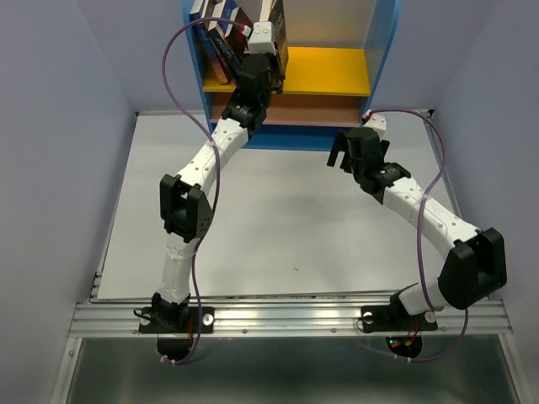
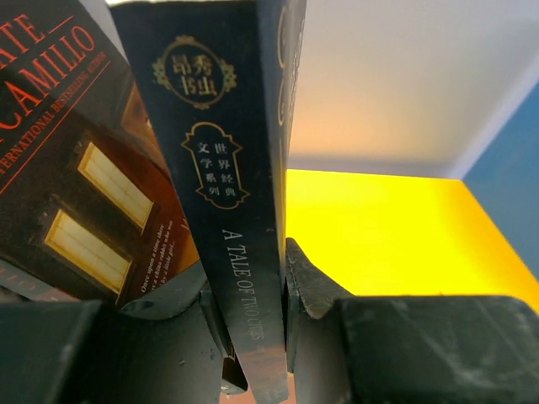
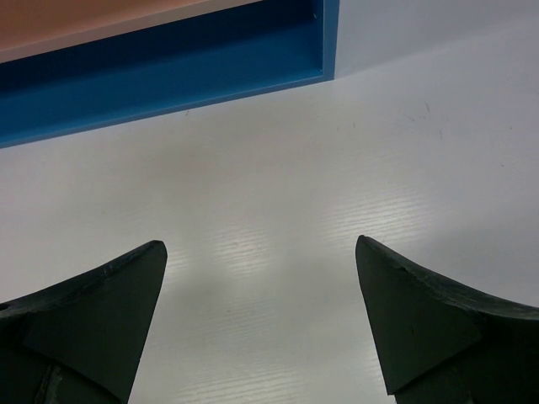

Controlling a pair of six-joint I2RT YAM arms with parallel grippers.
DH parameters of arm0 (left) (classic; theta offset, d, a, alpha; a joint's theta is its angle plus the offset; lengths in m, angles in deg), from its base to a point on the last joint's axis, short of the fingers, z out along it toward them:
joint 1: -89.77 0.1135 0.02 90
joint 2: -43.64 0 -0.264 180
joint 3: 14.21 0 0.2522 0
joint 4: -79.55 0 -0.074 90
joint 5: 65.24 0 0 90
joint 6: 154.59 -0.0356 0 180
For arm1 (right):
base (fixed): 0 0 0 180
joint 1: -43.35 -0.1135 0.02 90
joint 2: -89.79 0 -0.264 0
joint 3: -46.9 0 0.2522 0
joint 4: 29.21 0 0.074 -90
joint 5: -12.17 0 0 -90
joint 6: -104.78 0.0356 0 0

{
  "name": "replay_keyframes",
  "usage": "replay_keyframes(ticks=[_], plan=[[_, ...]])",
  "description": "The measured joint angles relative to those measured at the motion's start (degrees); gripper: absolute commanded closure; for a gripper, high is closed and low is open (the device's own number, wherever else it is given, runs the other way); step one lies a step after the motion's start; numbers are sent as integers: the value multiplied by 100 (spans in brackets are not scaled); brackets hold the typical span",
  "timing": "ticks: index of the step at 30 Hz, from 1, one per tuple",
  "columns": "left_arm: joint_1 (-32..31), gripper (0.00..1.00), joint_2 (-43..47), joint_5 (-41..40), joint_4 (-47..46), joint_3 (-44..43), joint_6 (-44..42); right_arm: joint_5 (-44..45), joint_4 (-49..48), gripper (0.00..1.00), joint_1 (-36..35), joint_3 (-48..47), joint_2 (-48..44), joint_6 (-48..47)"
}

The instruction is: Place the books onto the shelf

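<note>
I will shift my left gripper to the left in the top view next, carrying its dark book against the leaning red-lettered one (image 1: pixel 241 32) (image 2: pixel 101 168), whose cover can prop the held book.
My left gripper (image 1: pixel 271 61) (image 2: pixel 248 278) is shut on a dark book (image 2: pixel 227 168) with "A TALE OF TWO CITIES" on its spine. It holds that book upright over the yellow upper board (image 2: pixel 396 236) of the blue-framed shelf (image 1: pixel 383 50). Just left of it leans a dark book with red lettering (image 2: pixel 76 168), one of several books (image 1: pixel 221 38) at the shelf's left end. My right gripper (image 1: pixel 341 156) (image 3: pixel 261 252) hangs open over the bare table, in front of the shelf's blue base (image 3: pixel 168 71), with nothing between its fingers.
The right part of the yellow board (image 1: pixel 333 71) and the brown lower board (image 1: pixel 312 109) carry nothing. The white table (image 1: pixel 286 227) stretches in front of the shelf, with grey walls on both sides. A purple cable (image 1: pixel 181 50) loops above the left arm.
</note>
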Motion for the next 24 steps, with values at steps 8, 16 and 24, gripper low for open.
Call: replay_keyframes(ticks=[8,16,24], plan=[[142,100,-90,-372,258,-238,-251,-55,2,0,0,-22,7,0],[363,62,-157,-326,490,-426,-83,-111,2,0,0,-22,7,0],[487,41,-151,-264,299,-426,-98,-212,4,0,0,-46,87,-2]])
